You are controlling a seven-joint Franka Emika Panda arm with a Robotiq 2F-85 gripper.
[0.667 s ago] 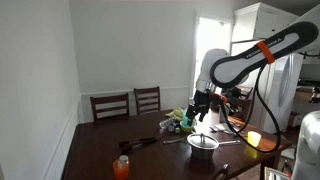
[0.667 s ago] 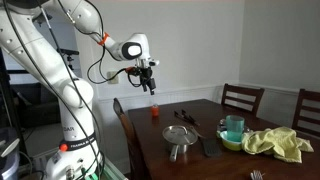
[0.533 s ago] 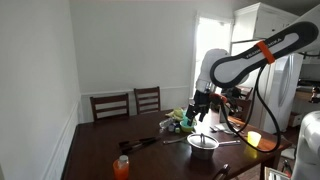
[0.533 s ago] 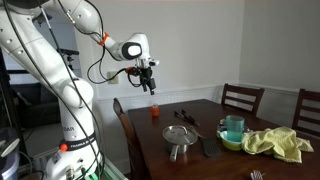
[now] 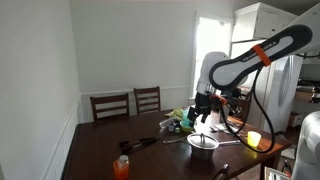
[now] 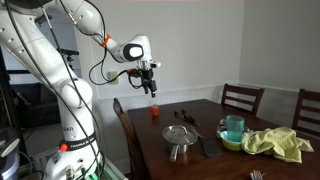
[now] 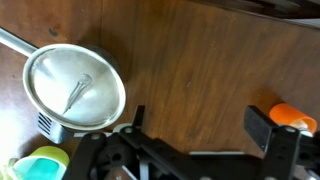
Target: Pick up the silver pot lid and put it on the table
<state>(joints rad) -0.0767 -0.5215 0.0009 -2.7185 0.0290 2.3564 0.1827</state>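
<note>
My gripper shifts down and to its left in the wrist view next and lowers its open fingers astride the lid's handle [image 6: 181, 132] [image 7: 77, 93], which lies that way.
The silver pot lid [image 7: 75, 88] lies on top of a small steel pot with a long handle, which stands on the dark wooden table [image 7: 205, 55]. The lid also shows in both exterior views [image 5: 203, 139] [image 6: 177, 132]. My gripper [image 7: 200, 128] is open and empty. It hangs well above the table in both exterior views [image 5: 203, 104] [image 6: 150, 86], apart from the lid. In the wrist view the lid is to the left of my fingers.
An orange object [image 6: 155, 113] [image 7: 295, 116] stands near the table's end. A teal cup [image 6: 233, 126] and a yellow cloth [image 6: 275, 143] lie beyond the pot, with a dark utensil [image 6: 207, 146] beside it. Dark chairs [image 5: 128, 103] stand by the table.
The arm and gripper have shifted slightly sideways above the table. The lid and pot have not moved.
</note>
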